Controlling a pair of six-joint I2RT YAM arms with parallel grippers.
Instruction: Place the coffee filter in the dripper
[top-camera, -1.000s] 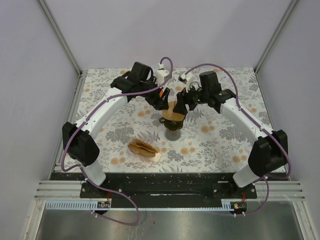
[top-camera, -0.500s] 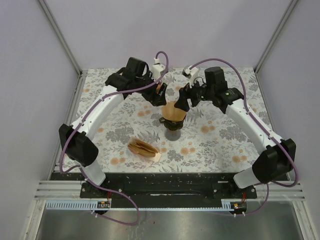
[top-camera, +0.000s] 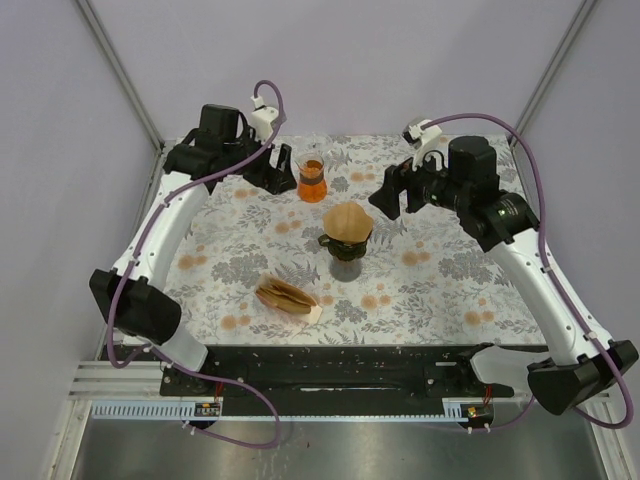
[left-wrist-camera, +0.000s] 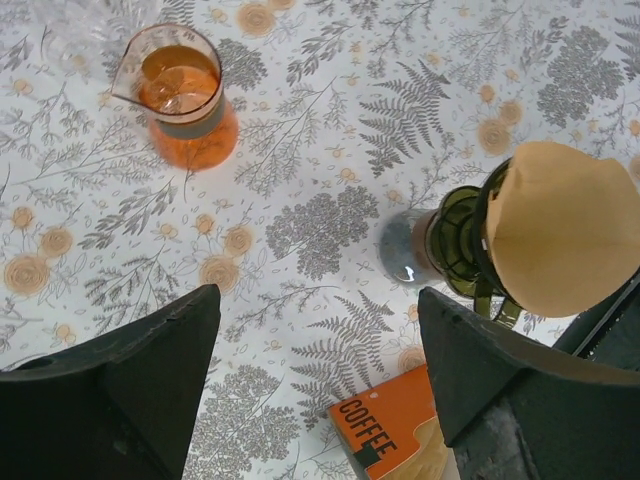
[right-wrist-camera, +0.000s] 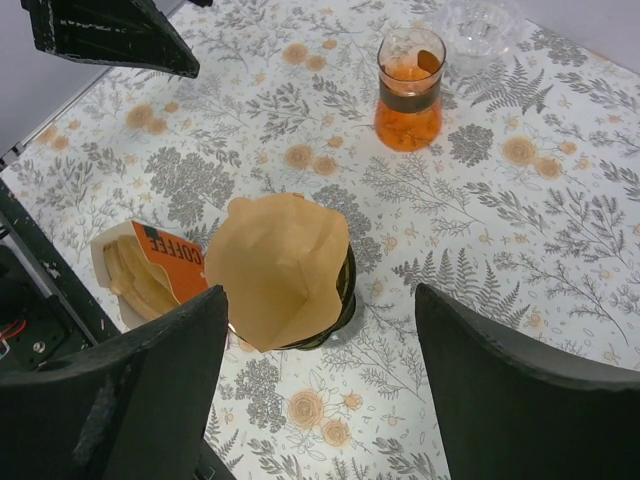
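The filter is already open in the dripper, so the robot's left gripper will next move outward and down to the glass flask's open rim (top-camera: 311, 161) (left-wrist-camera: 170, 71).
The brown paper coffee filter (top-camera: 348, 221) sits opened in the dark olive-green dripper (top-camera: 345, 247), standing well above its rim. It shows in the left wrist view (left-wrist-camera: 565, 230) in the dripper (left-wrist-camera: 462, 243), and in the right wrist view (right-wrist-camera: 280, 262) in the dripper (right-wrist-camera: 345, 287). My left gripper (top-camera: 276, 176) is open and empty, back left of the dripper, beside the flask. My right gripper (top-camera: 393, 194) is open and empty, to the right of the dripper and apart from it. The left wrist view (left-wrist-camera: 320, 385) and the right wrist view (right-wrist-camera: 320, 385) show wide-spread jaws with nothing between them.
A glass flask of orange liquid (top-camera: 311, 180) stands behind the dripper (left-wrist-camera: 185, 100) (right-wrist-camera: 408, 90). An orange "COFFEE" filter box (top-camera: 287, 296) lies front left of the dripper (left-wrist-camera: 395, 432) (right-wrist-camera: 150, 268). A clear glass piece (right-wrist-camera: 480, 22) sits behind the flask.
Both grippers have drawn back from the filter and dripper, the left to the back left, the right to the right. The filter stays in the dripper. The flask has come into view.
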